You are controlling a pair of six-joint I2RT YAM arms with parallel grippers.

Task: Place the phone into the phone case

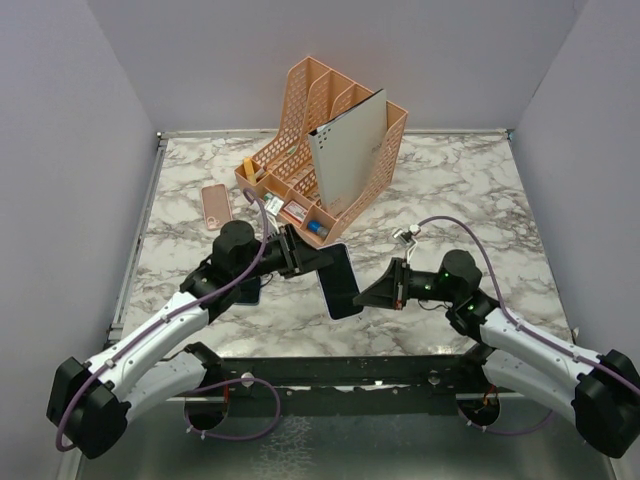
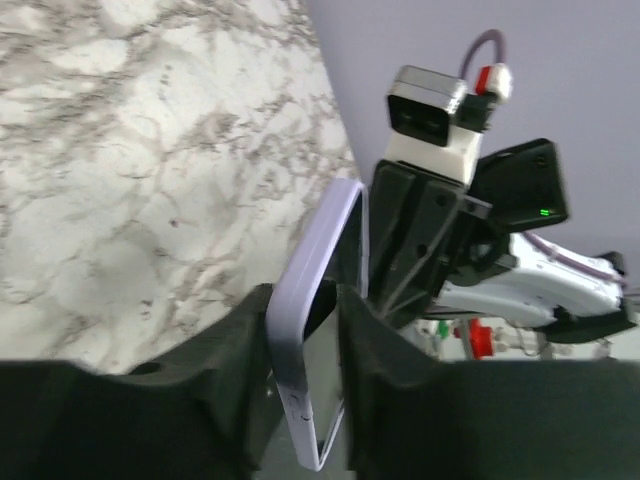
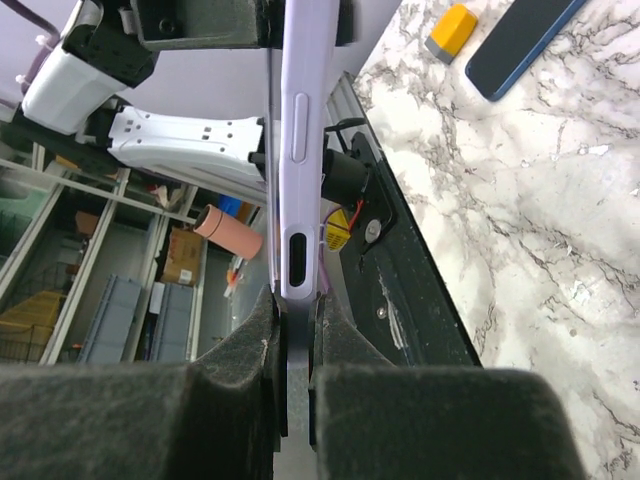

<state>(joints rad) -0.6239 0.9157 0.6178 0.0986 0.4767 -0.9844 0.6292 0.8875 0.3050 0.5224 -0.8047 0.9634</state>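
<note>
Bare marble lies open before the grey folder, so next my right gripper should go outward and down there, tilt the case up onto its long edge and release the case's upper edge.
A lilac phone case (image 1: 340, 285) with a dark face is held in the air above the table's near middle. A phone sits in it. My left gripper (image 1: 310, 258) is shut on its left end; in the left wrist view the case (image 2: 318, 260) stands edge-on between the left gripper's (image 2: 305, 300) jaws. My right gripper (image 1: 368, 293) is shut on the case's right edge, and in the right wrist view the case (image 3: 305, 150) runs up out of the right gripper's (image 3: 295, 310) jaws. A dark blue phone (image 1: 250, 291) lies flat on the table under my left arm and also shows in the right wrist view (image 3: 520, 40).
A pink phone case (image 1: 216, 206) lies flat at the back left. An orange desk organizer (image 1: 330, 150) with a grey folder stands at the back middle. A small yellow object (image 3: 452, 28) lies beside the blue phone. The table's near edge runs just below the held case.
</note>
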